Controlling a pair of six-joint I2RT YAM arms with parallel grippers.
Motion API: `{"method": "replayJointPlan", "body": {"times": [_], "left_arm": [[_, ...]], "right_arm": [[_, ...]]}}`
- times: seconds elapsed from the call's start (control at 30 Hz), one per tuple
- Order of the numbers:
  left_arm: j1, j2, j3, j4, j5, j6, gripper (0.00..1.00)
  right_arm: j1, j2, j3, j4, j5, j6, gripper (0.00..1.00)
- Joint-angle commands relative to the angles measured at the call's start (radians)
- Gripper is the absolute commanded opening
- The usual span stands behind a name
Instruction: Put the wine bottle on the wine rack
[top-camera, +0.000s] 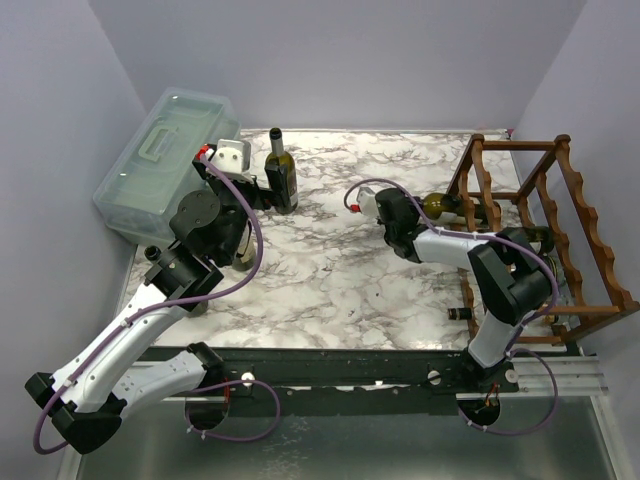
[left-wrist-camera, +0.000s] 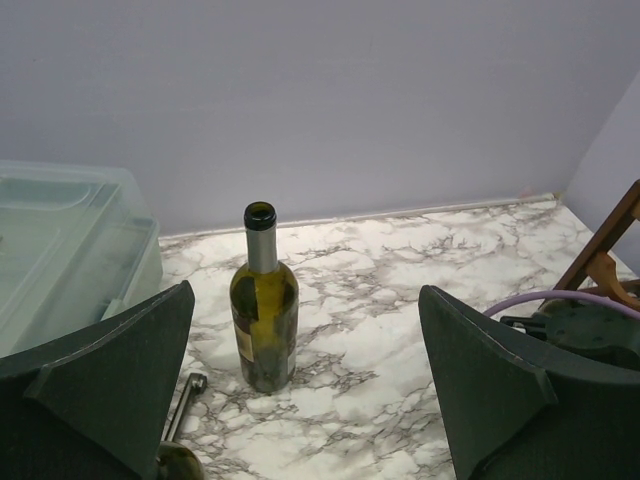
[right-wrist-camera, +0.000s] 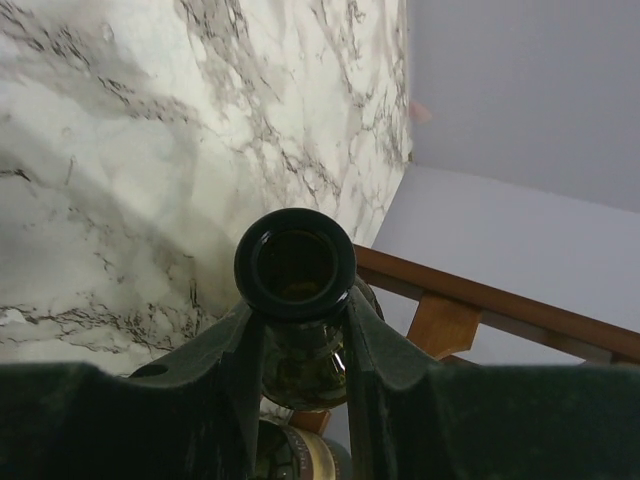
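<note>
My right gripper should slide farther toward the wine rack, pushing the bottle in, and release its neck, since the bottle's body lies only partly inside the rack.
My right gripper (right-wrist-camera: 300, 322) is shut on the neck of a dark green wine bottle (right-wrist-camera: 295, 262), whose open mouth faces the wrist camera. In the top view this bottle (top-camera: 446, 205) lies level, its body reaching into the left end of the reddish-brown wine rack (top-camera: 585, 225), with the right gripper (top-camera: 414, 208) on its neck. A second wine bottle (left-wrist-camera: 265, 320) stands upright at the back left. My left gripper (left-wrist-camera: 305, 295) is open just short of it, fingers wide on either side and touching nothing.
A translucent lidded plastic box (top-camera: 165, 160) stands at the back left beside the left arm. Other bottles lie in the rack (top-camera: 540, 240) and low at its near end (top-camera: 465, 313). A small metal tool (left-wrist-camera: 185, 398) lies on the marble table (top-camera: 330, 270).
</note>
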Motion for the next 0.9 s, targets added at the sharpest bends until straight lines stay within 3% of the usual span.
{"method": "replayJointPlan", "body": {"times": [0.0, 0.3, 0.53, 0.67, 0.8, 0.87], "left_arm": [[0.003, -0.010, 0.013, -0.002, 0.028, -0.017, 0.96], [0.001, -0.008, 0.013, -0.001, 0.032, -0.021, 0.96], [0.002, -0.004, 0.012, -0.001, 0.029, -0.023, 0.96], [0.002, 0.007, 0.012, -0.002, 0.032, -0.024, 0.96], [0.001, 0.010, 0.012, -0.002, 0.038, -0.027, 0.96], [0.001, 0.015, 0.012, -0.002, 0.038, -0.027, 0.96]], "right_arm": [[-0.023, -0.034, -0.076, 0.153, -0.064, -0.024, 0.00], [-0.088, 0.022, -0.113, 0.241, -0.079, -0.014, 0.04], [-0.088, 0.020, -0.157, 0.294, -0.084, -0.009, 0.42], [-0.087, -0.012, -0.135, 0.178, -0.119, 0.055, 0.65], [-0.070, -0.048, -0.070, -0.002, -0.181, 0.164, 0.78], [-0.052, -0.060, -0.040, -0.070, -0.200, 0.238, 0.99]]}}
